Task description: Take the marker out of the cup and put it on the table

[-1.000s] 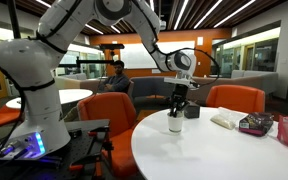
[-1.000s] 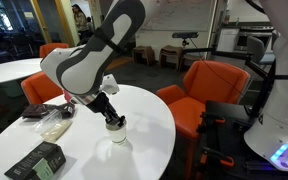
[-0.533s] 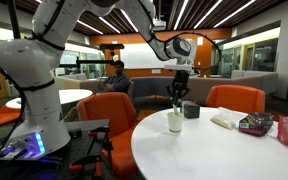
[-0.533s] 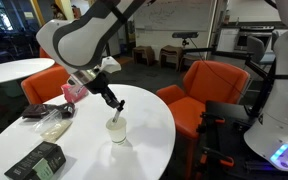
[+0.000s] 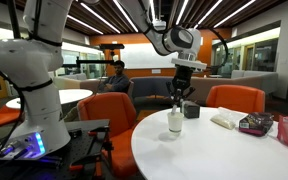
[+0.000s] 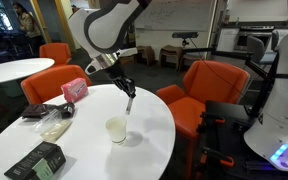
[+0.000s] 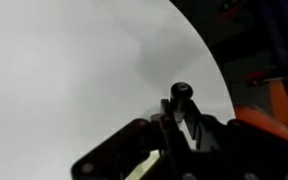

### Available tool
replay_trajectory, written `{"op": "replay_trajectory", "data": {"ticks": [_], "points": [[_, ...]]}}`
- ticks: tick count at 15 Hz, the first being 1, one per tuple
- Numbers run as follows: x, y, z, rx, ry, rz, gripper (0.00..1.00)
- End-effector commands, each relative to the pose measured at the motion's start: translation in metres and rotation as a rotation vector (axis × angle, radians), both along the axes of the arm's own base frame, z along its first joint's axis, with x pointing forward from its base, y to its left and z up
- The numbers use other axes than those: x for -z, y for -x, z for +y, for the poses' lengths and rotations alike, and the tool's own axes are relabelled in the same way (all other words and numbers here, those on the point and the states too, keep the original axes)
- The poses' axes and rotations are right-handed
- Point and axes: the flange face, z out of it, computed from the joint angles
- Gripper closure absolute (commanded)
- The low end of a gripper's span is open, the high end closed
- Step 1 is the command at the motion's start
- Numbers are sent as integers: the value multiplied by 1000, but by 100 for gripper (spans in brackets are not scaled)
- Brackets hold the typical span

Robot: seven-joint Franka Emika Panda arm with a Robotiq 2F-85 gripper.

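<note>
My gripper is above an open place on the bare tabletop beside the cup, so next it needs to move aside and down and release the marker there.
My gripper [image 5: 179, 92] [image 6: 126, 89] is shut on the marker [image 6: 130, 104], a thin light stick that hangs from the fingers above the cup. The marker is clear of the cup and shows faintly below the fingers in an exterior view [image 5: 176, 103]. The small white cup [image 5: 175, 122] [image 6: 116, 129] stands upright on the large round white table [image 5: 214, 152] [image 6: 89, 150]. In the wrist view the marker's round end [image 7: 182, 93] sticks out between my dark fingers [image 7: 174, 125], over the table top [image 7: 64, 70]. The cup is mostly out of the wrist view.
A pink box [image 5: 255, 123] [image 6: 74, 89], a white bag [image 5: 224, 119] [image 6: 52, 123], a dark boxy container [image 5: 191, 111] and a dark box [image 6: 36, 160] lie on the table. Orange chairs [image 5: 234, 97] [image 6: 209, 85] ring it. A smaller round table [image 6: 14, 68] stands further off.
My gripper has risen from the cup with the marker in it. The marker has come out of the cup and now hangs above it. The cup has stayed in place.
</note>
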Motion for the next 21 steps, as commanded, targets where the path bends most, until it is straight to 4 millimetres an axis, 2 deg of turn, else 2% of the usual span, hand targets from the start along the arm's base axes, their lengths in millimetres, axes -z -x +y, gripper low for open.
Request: {"op": "replay_trajectory", "data": {"ticks": [1, 5, 11, 14, 17, 18, 19, 21], "points": [[18, 3, -15, -177, -92, -2, 95], [48, -4, -36, -363, -213, 44, 95], [105, -9, -66, -645, -343, 226, 95], [136, -9, -77, -662, -402, 284, 95], [153, -12, -88, -662, -420, 267, 95], [154, -14, -92, -663, -416, 253, 71], [154, -16, -94, -660, -410, 243, 55], [148, -19, -96, -651, -387, 223, 42]]}}
